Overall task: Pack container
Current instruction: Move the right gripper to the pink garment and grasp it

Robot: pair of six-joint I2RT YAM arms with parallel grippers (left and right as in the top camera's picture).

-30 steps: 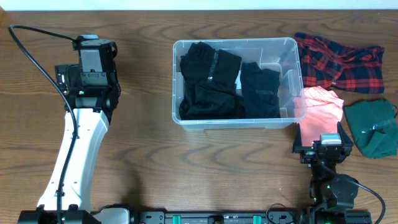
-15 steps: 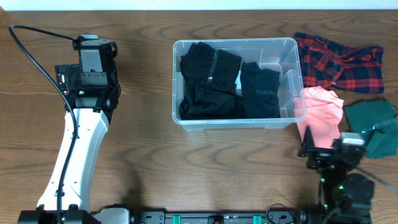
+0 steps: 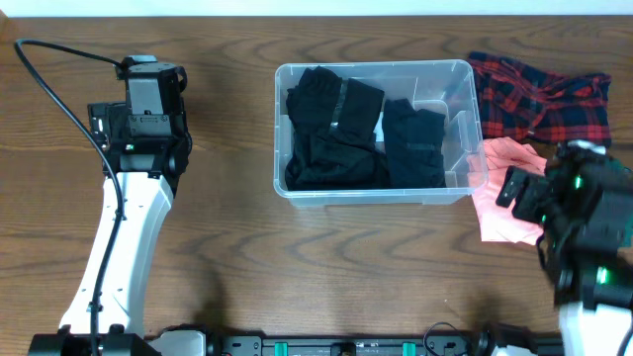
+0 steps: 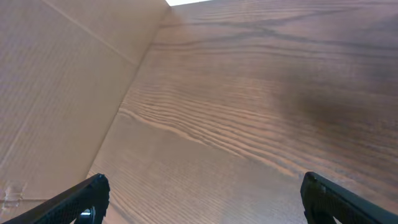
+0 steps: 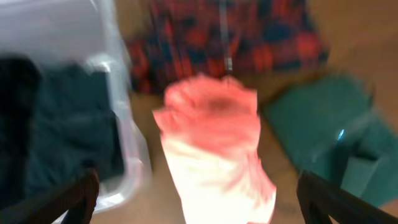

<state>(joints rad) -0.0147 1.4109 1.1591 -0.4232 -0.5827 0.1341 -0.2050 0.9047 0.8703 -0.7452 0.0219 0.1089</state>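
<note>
The pink garment is still outside the bin, so my right gripper should next go down with open fingers onto the pink garment's edge (image 5: 251, 134) by the dark green garment and close there.
The container (image 3: 376, 66), a clear plastic bin, stands at the table's middle with black clothes (image 3: 346, 133) lying in it. In the right wrist view its wall (image 5: 122, 124) is at the left, blurred. My right gripper (image 3: 524, 190) hovers open over a pink garment (image 3: 497, 198), just right of the bin, with nothing between its fingers. That view shows the pink garment (image 5: 214, 143) centred ahead of the right gripper (image 5: 199, 202). At the far left my left gripper (image 3: 148, 84) is open and empty; under the left gripper (image 4: 202, 199) lies only bare wood.
A red plaid garment (image 3: 539, 99) lies behind the pink one, to the right of the bin. A dark green garment (image 5: 323, 124) lies right of the pink one; the right arm covers it in the overhead view. A pale cardboard-like surface (image 4: 56, 93) sits left of the left gripper.
The right arm has swung from the front edge up and to the right, and now hangs over the pink and green garments. The left arm has not moved.
</note>
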